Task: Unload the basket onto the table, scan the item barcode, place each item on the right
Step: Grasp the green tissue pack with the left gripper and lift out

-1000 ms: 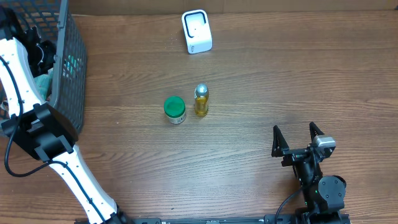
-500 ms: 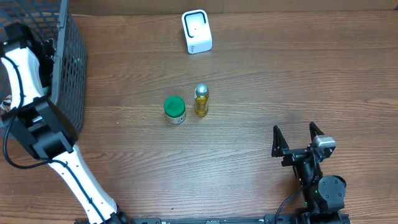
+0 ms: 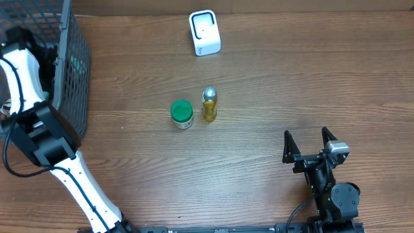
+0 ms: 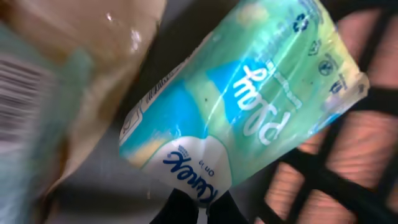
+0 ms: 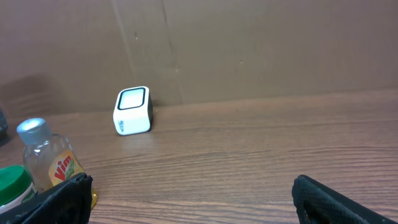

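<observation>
The clear tabletop before the jar lies right of my left gripper in the overhead view, so I need to lift over the basket's side and cross there to release.
My left gripper (image 4: 202, 210) is down inside the grey plastic basket (image 3: 72, 71), shut on the white end of a green and blue tissue pack (image 4: 249, 106). The pack lies slanted across the left wrist view, its print upside down. From overhead, the basket wall hides the left jaws and only the white arm (image 3: 24, 71) shows. The white barcode scanner (image 3: 204, 32) stands at the back of the table, also seen as the scanner (image 5: 132, 110) in the right wrist view. My right gripper (image 3: 309, 144) rests open near the front right, nothing between its fingers (image 5: 336, 199).
A green-lidded jar (image 3: 182, 114) and a yellow bottle with a silver cap (image 3: 209, 104) stand mid-table, at the left edge of the right wrist view as bottle (image 5: 46, 162). A beige package with a blurred barcode (image 4: 18, 93) lies beside the tissue pack in the basket.
The left arm shifted inside the basket, and its jaws went from open to shut on the tissue pack. The right arm has not moved.
</observation>
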Available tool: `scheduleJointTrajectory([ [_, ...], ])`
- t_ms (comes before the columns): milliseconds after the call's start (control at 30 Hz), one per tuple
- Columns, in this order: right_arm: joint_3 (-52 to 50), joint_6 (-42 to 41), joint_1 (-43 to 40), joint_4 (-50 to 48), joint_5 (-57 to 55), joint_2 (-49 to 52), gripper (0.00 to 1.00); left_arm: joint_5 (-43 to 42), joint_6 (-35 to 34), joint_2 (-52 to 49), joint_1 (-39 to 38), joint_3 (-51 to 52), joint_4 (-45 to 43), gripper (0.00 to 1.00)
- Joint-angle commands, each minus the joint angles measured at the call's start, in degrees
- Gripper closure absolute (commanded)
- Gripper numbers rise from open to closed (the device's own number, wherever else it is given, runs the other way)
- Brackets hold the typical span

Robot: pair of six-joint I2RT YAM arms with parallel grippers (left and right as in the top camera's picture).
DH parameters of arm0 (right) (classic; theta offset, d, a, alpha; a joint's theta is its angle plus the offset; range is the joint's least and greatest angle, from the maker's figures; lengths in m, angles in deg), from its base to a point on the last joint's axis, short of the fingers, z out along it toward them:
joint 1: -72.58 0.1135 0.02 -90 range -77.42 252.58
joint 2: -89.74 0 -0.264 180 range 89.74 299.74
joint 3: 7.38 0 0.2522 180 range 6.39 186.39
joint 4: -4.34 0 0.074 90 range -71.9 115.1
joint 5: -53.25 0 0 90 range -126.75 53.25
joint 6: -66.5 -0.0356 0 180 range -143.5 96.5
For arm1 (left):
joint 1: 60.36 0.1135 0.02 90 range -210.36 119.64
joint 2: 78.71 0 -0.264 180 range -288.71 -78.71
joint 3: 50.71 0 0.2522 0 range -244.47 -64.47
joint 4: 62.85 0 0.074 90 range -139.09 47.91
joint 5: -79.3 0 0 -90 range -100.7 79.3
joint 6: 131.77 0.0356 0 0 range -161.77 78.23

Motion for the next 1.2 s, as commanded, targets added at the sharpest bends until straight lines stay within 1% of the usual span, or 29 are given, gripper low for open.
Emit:
scheduleJointTrajectory([
  [0,-0.61,0.24,0.37,-0.33,-0.28,-0.42,0.00,-1.77,-2.95,5.16,0.33,-8.55,2.60,0.96],
  [133,-0.61,0.24,0.37,-0.33,-0.28,-0.42,0.00,1.11,-6.80,11.65,0.35,-12.28,4.76,0.96],
  [200,-0.61,0.24,0.37,-0.33,-0.31,-0.42,0.00,3.41,-8.79,15.89,0.35,-12.44,5.44,0.96],
  [267,-0.61,0.24,0.37,-0.33,-0.28,-0.42,0.00,3.91,-9.38,19.58,0.35,-12.44,6.51,0.96],
  [333,-0.61,0.24,0.37,-0.33,-0.31,-0.42,0.00,1.62,-9.38,23.15,0.35,-12.41,8.33,0.96],
  [367,-0.61,0.24,0.37,-0.33,-0.28,-0.42,0.00,-2.01,-9.84,25.73,0.35,-12.41,9.57,0.96],
  [467,-0.61,0.24,0.37,-0.33,-0.28,-0.42,0.00,-8.33,-9.79,29.14,0.35,-12.41,11.41,0.96],
  [533,-0.61,0.24,0.37,-0.33,-0.28,-0.42,0.00,-10.58,-9.77,30.86,0.35,-12.41,13.18,0.96],
  [667,-0.61,0.24,0.37,-0.33,-0.28,-0.42,0.00,-11.08,-9.81,33.14,0.22,-12.41,18.29,0.96],
  [800,-0.61,0.24,0.37,-0.33,-0.28,-0.42,0.00,-14.16,-9.79,33.40,0.22,-12.41,24.76,0.96],
  [1033,-0.61,0.24,0.37,-0.33,-0.28,-0.42,0.00,-20.85,-9.75,34.71,-0.63,-7.52,24.79,0.96],
  [1167,-0.61,0.24,0.37,-0.33,-0.28,-0.42,0.00,-20.70,-9.73,37.62,-2.78,-1.51,24.79,0.96],
])
